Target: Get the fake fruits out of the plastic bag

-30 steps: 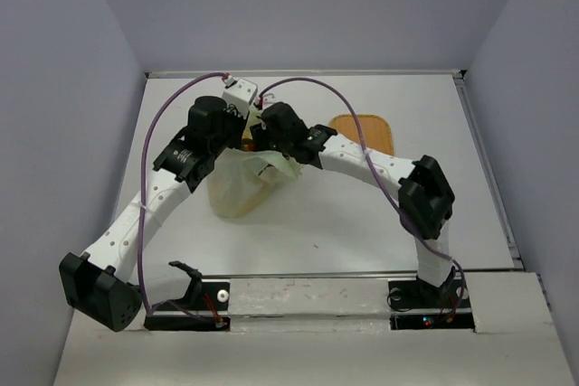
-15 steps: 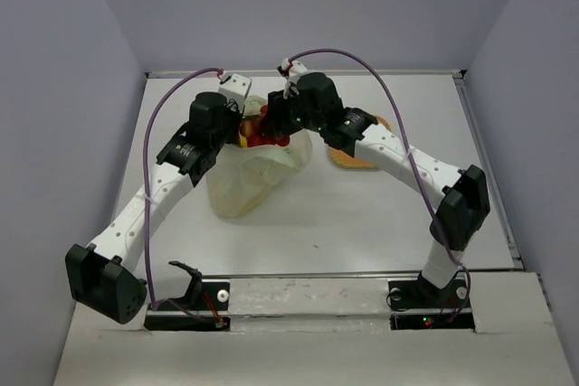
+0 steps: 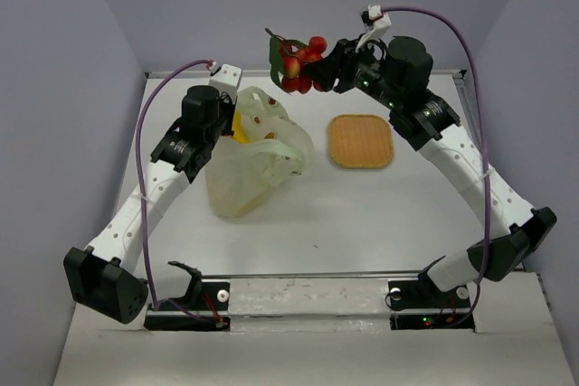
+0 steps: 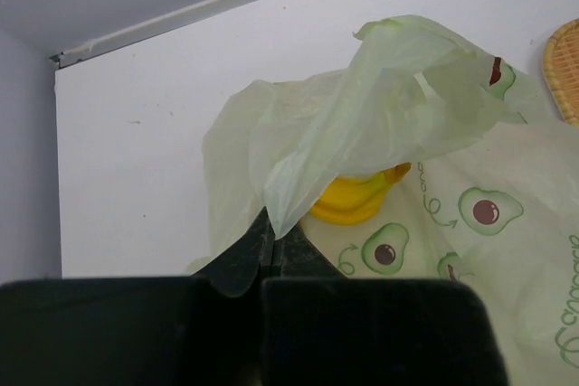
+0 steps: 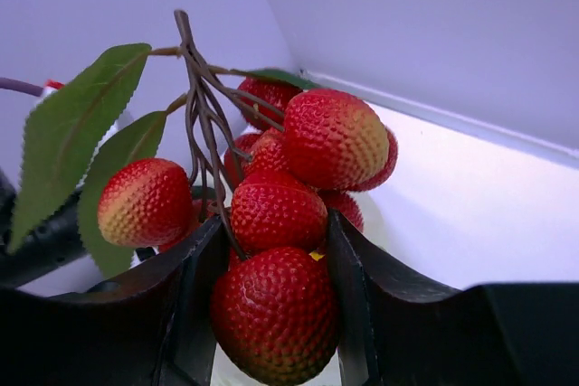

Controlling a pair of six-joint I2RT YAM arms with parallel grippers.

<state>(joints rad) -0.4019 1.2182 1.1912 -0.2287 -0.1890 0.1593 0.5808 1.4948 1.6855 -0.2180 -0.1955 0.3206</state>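
The right gripper swings away from the bag next. It then tips downward and lowers the berries onto the orange woven mat [image 3: 360, 141], which lies empty.
The pale yellow-green plastic bag [image 3: 258, 164] lies on the table left of centre, its mouth facing the back. My left gripper [image 3: 237, 113] is shut on a fold of the bag's rim [image 4: 298, 187] and holds it up. A yellow banana [image 4: 357, 201] shows inside the bag behind that fold. My right gripper [image 3: 318, 72] is shut on a cluster of red berries [image 3: 300, 65] with green leaves and holds it high in the air, up and right of the bag. In the right wrist view the berries [image 5: 280, 214] sit wedged between the fingers [image 5: 353, 268].
An orange rounded-square woven mat [image 3: 360, 140] lies on the table right of the bag, below my right gripper. The table's back wall edge [image 3: 308, 71] runs just behind both grippers. Grey walls close in both sides.
My right gripper has come up out of the bag with the berry cluster and swung up and to the right. My left gripper has kept hold of the bag rim.
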